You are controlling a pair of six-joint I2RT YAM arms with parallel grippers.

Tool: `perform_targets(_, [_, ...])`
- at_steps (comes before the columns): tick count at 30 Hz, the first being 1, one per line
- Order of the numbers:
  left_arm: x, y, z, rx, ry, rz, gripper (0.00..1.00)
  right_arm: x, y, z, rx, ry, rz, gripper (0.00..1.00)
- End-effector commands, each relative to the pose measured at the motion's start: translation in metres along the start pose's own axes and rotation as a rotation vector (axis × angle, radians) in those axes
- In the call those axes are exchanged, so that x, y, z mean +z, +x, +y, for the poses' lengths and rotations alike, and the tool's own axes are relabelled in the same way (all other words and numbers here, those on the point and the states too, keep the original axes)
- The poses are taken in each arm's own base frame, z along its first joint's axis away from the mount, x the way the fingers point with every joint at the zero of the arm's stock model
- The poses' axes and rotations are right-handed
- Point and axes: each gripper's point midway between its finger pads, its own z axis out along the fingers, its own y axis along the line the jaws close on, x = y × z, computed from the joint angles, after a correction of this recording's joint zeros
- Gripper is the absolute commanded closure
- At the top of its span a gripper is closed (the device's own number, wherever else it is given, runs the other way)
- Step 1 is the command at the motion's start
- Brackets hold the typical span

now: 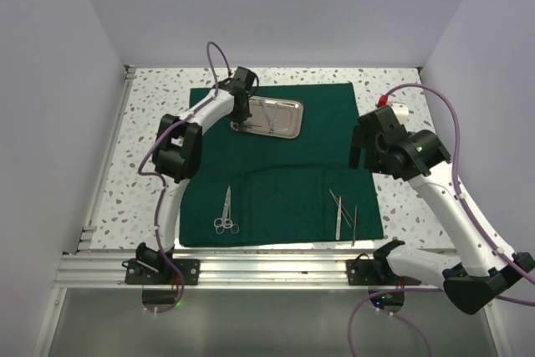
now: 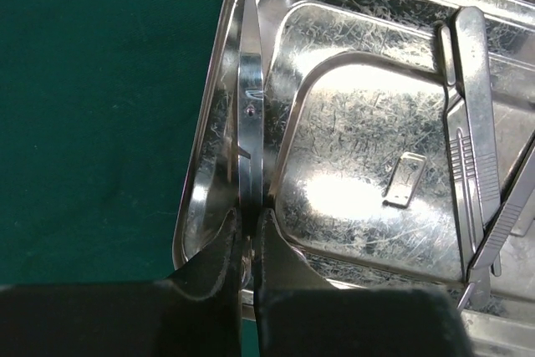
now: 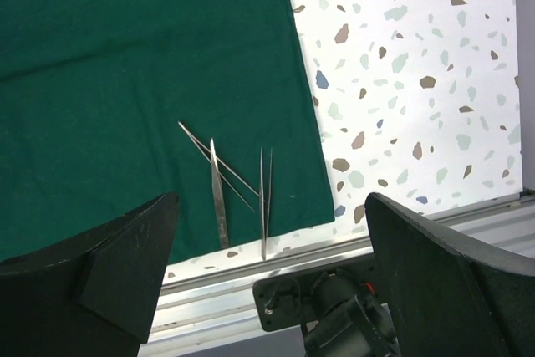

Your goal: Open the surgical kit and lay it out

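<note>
I need to lift the scissors in my left gripper off the tray next, then bring them back down onto the drape beside the ring-handled scissors.
The dark green drape lies spread flat on the table. The steel tray rests on its far part. My left gripper hangs over the tray's left end. It is shut on a slim pair of scissors that runs along the tray's left wall, blades pointing away; my left gripper pinches it just behind the pivot screw. Flat scalpel-like handles lie across the tray's middle. My right gripper hovers open over the drape's right edge, nothing between its fingers.
Ring-handled scissors lie on the drape's near left. Slim tweezers lie at its near right, and the right wrist view shows these tweezers close to the drape's corner and the aluminium rail. A small metal tag sits in the tray.
</note>
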Motion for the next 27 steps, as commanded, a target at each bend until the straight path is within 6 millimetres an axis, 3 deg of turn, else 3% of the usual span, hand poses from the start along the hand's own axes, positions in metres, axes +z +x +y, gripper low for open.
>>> perform_targets(1, [-0.002,0.011,0.005,0.05,0.015,0.088,1.0,-0.006,-0.008,0.003,0.027,-0.038,-0.035,0.02])
perform_targets(6, [-0.061,-0.053,-0.009,0.055,0.09,-0.06,1.0,-0.004,-0.014,0.013,0.035,-0.07,-0.037,0.02])
perform_targets(10, [-0.1,-0.065,0.0,0.05,0.089,-0.106,1.0,-0.005,-0.024,0.023,0.035,-0.096,-0.047,0.02])
perform_targets(11, [-0.121,-0.07,0.002,0.041,0.102,-0.133,1.0,-0.006,-0.03,0.028,0.039,-0.114,-0.059,0.02])
perform_targets(13, [-0.125,-0.051,0.01,0.045,0.09,-0.107,1.0,-0.003,-0.034,0.033,0.035,-0.119,-0.06,0.02])
perform_targets(14, [-0.147,-0.052,0.01,0.037,0.109,-0.136,1.0,-0.004,-0.041,0.039,0.044,-0.142,-0.073,0.02])
perform_targets(15, [-0.141,-0.028,0.017,0.051,0.087,-0.089,1.0,-0.004,-0.044,0.043,0.047,-0.153,-0.075,0.02])
perform_targets(16, [-0.146,-0.022,0.018,0.05,0.09,-0.101,1.0,0.001,-0.046,0.05,0.044,-0.16,-0.065,0.02])
perform_targets(17, [-0.166,-0.017,0.015,0.043,0.109,-0.124,1.0,0.0,-0.054,0.057,0.058,-0.182,-0.082,0.02])
perform_targets(18, [-0.159,0.012,0.022,0.054,0.087,-0.07,1.0,0.001,-0.056,0.065,0.061,-0.205,-0.074,0.02])
perform_targets(19, [-0.163,0.025,0.023,0.05,0.088,-0.061,1.0,0.002,-0.06,0.071,0.067,-0.218,-0.072,0.02])
perform_targets(20, [-0.182,0.034,0.019,0.032,0.118,-0.077,1.0,0.005,-0.07,0.082,0.081,-0.234,-0.075,0.02])
perform_targets(21, [-0.174,0.068,0.027,0.045,0.097,-0.021,1.0,0.005,-0.073,0.092,0.085,-0.264,-0.064,0.02])
perform_targets(23, [-0.184,0.097,0.021,0.032,0.124,-0.015,1.0,0.007,-0.093,0.111,0.106,-0.299,-0.073,0.01])
perform_targets(24, [-0.187,0.12,0.03,0.03,0.125,0.002,1.0,0.007,-0.099,0.118,0.111,-0.314,-0.076,0.02])
perform_targets(26, [-0.198,0.141,0.03,0.0,0.161,0.005,1.0,0.014,-0.117,0.141,0.125,-0.352,-0.083,0.02])
perform_targets(27, [-0.19,0.165,0.041,0.004,0.141,0.042,1.0,0.019,-0.122,0.15,0.125,-0.363,-0.08,0.02])
